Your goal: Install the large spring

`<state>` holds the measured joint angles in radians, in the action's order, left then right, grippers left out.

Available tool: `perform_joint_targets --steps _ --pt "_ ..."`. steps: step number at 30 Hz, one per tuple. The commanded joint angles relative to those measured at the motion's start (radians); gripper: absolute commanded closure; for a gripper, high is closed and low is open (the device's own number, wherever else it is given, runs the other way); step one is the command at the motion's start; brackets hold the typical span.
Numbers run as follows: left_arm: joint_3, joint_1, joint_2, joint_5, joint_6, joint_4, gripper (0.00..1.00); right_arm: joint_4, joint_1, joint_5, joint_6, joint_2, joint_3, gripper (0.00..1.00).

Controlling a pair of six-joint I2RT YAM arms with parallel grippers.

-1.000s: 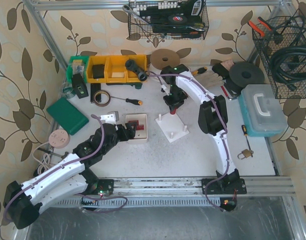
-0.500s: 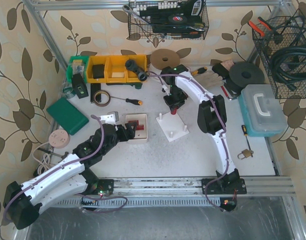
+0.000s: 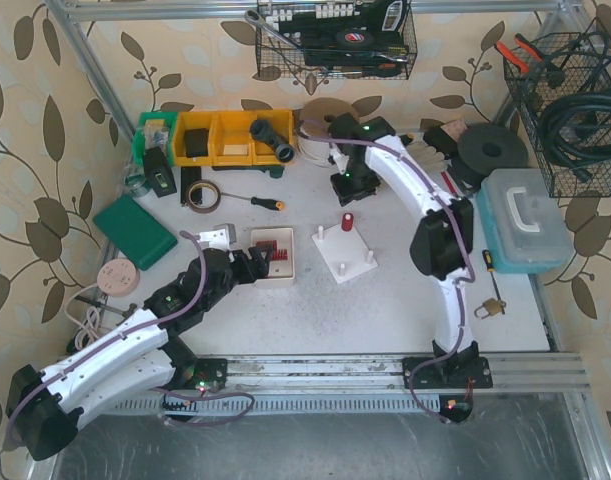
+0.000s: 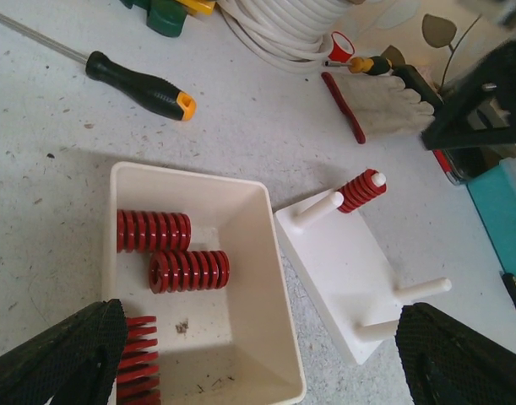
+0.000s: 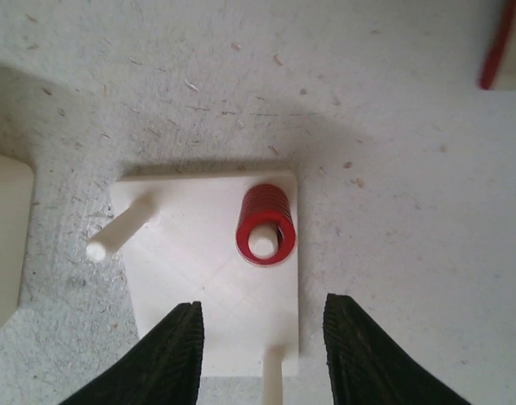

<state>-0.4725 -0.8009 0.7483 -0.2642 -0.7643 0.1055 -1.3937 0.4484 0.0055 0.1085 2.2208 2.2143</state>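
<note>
I will move my left gripper outward and down and close it across both ends of the middle red spring, because those ends are clear of the white box's sides.
The large spring (image 5: 265, 224), a red coil, stands over the far right peg of the white peg plate (image 5: 207, 278); the peg's tip shows through its middle. My right gripper (image 5: 263, 337) hangs above the plate, open, with nothing between its fingers. From above, the spring (image 3: 347, 221) stands free of the right gripper (image 3: 350, 185), which is higher up. My left gripper (image 4: 262, 363) is wide open over the white box (image 4: 266, 253), which holds three more red springs (image 4: 190, 270). The peg plate (image 4: 342, 278) lies just right of the box.
A black-handled screwdriver (image 3: 255, 200) and a tape roll (image 3: 202, 193) lie behind the box. Yellow bins (image 3: 220, 135) and a white cable coil (image 3: 320, 135) line the back. A teal case (image 3: 520, 220) and a padlock (image 3: 488, 307) are at the right.
My right gripper has opened, let go of the spring on the peg, and lifted up. The left arm has not moved.
</note>
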Motion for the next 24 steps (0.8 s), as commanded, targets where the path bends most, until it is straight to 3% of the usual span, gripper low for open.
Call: perform_joint_targets --steps 1,6,8,11,12,18,21,24 --pt "-0.013 -0.012 0.003 -0.032 -0.053 0.015 0.10 0.169 -0.005 0.059 0.062 -0.263 -0.184 0.59" --pt "-0.057 -0.011 0.084 -0.022 -0.062 0.052 0.12 0.599 -0.007 0.106 0.100 -0.683 -0.680 0.58" --pt "-0.081 -0.009 0.133 -0.010 -0.064 0.050 0.13 0.701 -0.013 0.108 0.130 -0.815 -0.820 0.51" --pt "-0.130 -0.008 0.206 0.003 -0.062 0.084 0.14 0.777 -0.029 0.082 0.222 -0.949 -0.964 0.29" --pt "-0.152 -0.008 0.228 0.006 -0.061 0.110 0.15 0.779 -0.035 0.081 0.267 -0.974 -0.992 0.25" --pt "-0.418 -0.003 0.398 0.040 0.030 0.373 0.16 0.939 -0.021 -0.111 0.479 -1.077 -1.171 0.30" --pt "-0.587 0.005 0.524 0.075 0.076 0.538 0.18 1.127 0.065 0.004 0.566 -1.207 -1.357 0.29" --pt "-0.647 0.016 0.608 0.149 0.089 0.572 0.20 1.255 0.112 0.128 0.649 -1.320 -1.519 0.25"
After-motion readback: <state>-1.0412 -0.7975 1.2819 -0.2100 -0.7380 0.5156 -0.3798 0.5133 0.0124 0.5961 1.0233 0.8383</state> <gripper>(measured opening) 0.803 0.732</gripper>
